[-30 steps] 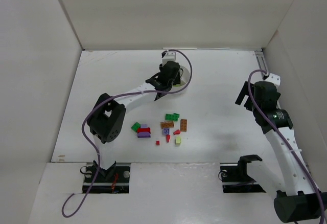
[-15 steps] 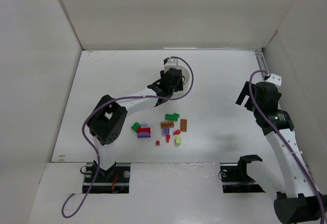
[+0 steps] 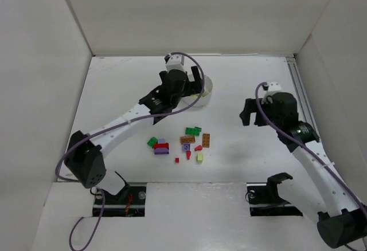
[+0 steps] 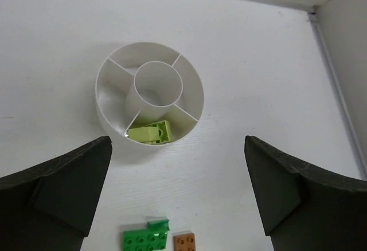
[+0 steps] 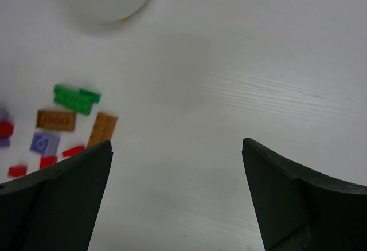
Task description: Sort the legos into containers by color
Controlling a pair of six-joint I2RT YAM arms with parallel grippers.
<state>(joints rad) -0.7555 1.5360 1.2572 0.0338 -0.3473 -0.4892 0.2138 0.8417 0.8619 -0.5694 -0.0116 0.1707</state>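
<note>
The right gripper sweeps left in the top view and back next, then down over the loose lime-yellow lego (image 3: 199,157), which lies below it on that side.
The round white dish (image 4: 198,99) stands at the back of the table, and two lime-yellow legos lie in its near wedge. My left gripper (image 4: 177,139) hangs open and empty just on the near side of the dish (image 3: 204,93). Loose legos lie in the middle of the table: green (image 3: 193,130), orange-brown (image 3: 206,140), red on purple (image 3: 161,146), lime (image 3: 199,157). My right gripper (image 3: 250,112) is open and empty, right of that group. Its wrist view shows green (image 5: 74,99), brown (image 5: 102,128) and purple (image 5: 45,143) legos at the left.
White walls close the table on the left, back and right. A metal rail (image 3: 298,79) runs along the back right edge. A purple cable (image 3: 192,62) loops over the left arm. Both arm bases sit at the near edge.
My left gripper has opened and drawn back from over the dish, and its arm has swung left. The right arm has moved left toward the middle of the table.
</note>
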